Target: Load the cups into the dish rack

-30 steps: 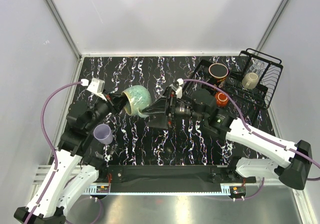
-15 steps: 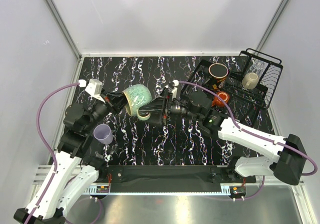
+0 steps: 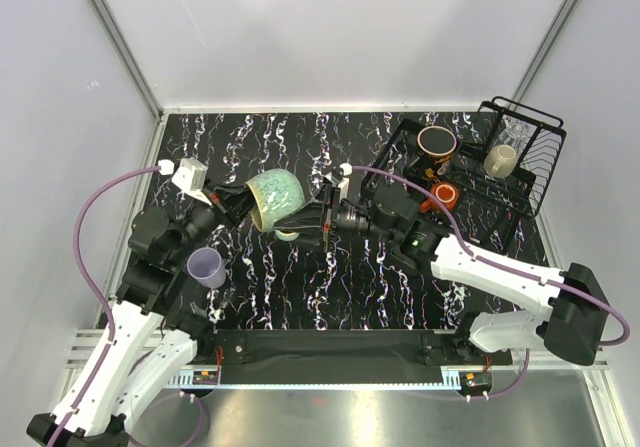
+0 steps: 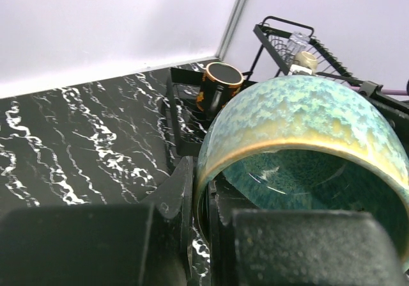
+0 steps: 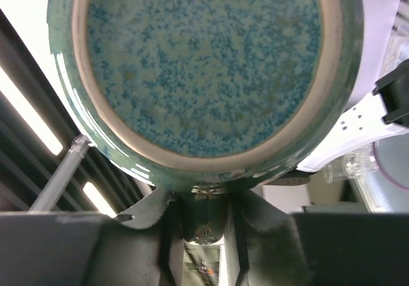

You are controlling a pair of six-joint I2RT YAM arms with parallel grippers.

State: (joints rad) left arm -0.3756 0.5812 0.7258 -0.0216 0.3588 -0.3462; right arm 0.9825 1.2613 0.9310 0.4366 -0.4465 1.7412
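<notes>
I will swing my right gripper outward, turn it downward and bring it down beside the dark mug next, because the rack's empty end [image 3: 402,147] is outward and below the gripper.
The teal-green mug [image 3: 275,199] hangs tilted above the table's middle. My left gripper [image 3: 243,202] is shut on its rim, one finger inside and one outside [image 4: 206,196]. From the right, my right gripper [image 3: 303,227] has its fingers closed against both sides of the mug's handle [image 5: 204,219], under the speckled base [image 5: 204,62]. The dish rack [image 3: 527,112] stands at the far right. It holds a dark mug with an orange rim [image 3: 437,143], a beige mug [image 3: 501,160], a clear glass [image 3: 517,129] and a small orange mug [image 3: 444,197]. A lavender tumbler [image 3: 206,266] stands by my left arm.
Grey walls close in the marbled black table [image 3: 300,297] at the back and on both sides. In the left wrist view, the dark mug [image 4: 220,81] and the rack [image 4: 281,27] lie beyond the held mug [image 4: 300,113]. Purple cables arc over both arms.
My right arm has moved left to the mug and its jaws have closed from wide open onto the handle. The left gripper has kept its hold on the rim, and the mug has barely moved.
</notes>
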